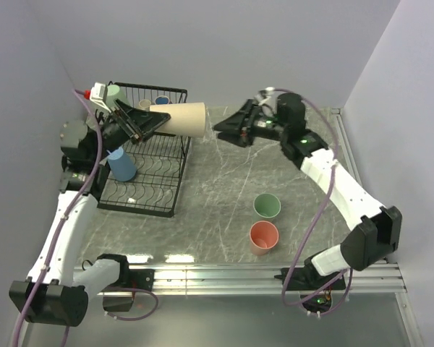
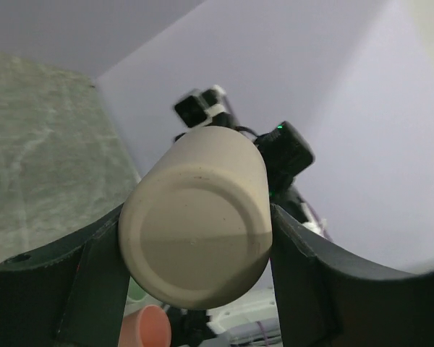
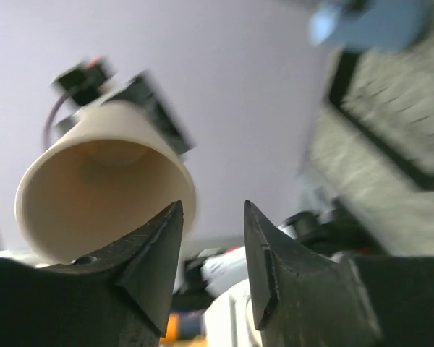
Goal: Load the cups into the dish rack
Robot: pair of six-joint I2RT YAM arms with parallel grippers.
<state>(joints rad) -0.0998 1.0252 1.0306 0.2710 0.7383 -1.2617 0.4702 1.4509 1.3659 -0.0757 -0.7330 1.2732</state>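
My left gripper should turn the beige tumbler (image 1: 179,119) upside down, lower it onto the empty wires next to the light blue tumbler and let go, because that spot is free.
My left gripper (image 1: 150,123) is shut on a beige tumbler (image 1: 179,119) and holds it on its side above the black wire dish rack (image 1: 175,92), mouth pointing right. In the left wrist view the tumbler's base (image 2: 195,231) fills the gap of the gripper (image 2: 199,269). My right gripper (image 1: 228,129) is open and empty, just right of the tumbler's mouth (image 3: 101,191); its jaws (image 3: 213,217) stand apart. A light blue tumbler (image 1: 121,164) stands upside down in the rack. A pale green cup (image 1: 116,94), a small beige mug (image 1: 145,104) and a small dark-blue cup (image 1: 161,100) sit in the rack's far part.
A pale green cup (image 1: 267,206) and a salmon cup (image 1: 264,237) stand upright on the marble table (image 1: 217,188), right of the rack; the salmon cup also shows in the left wrist view (image 2: 146,329). Walls close in at back and sides.
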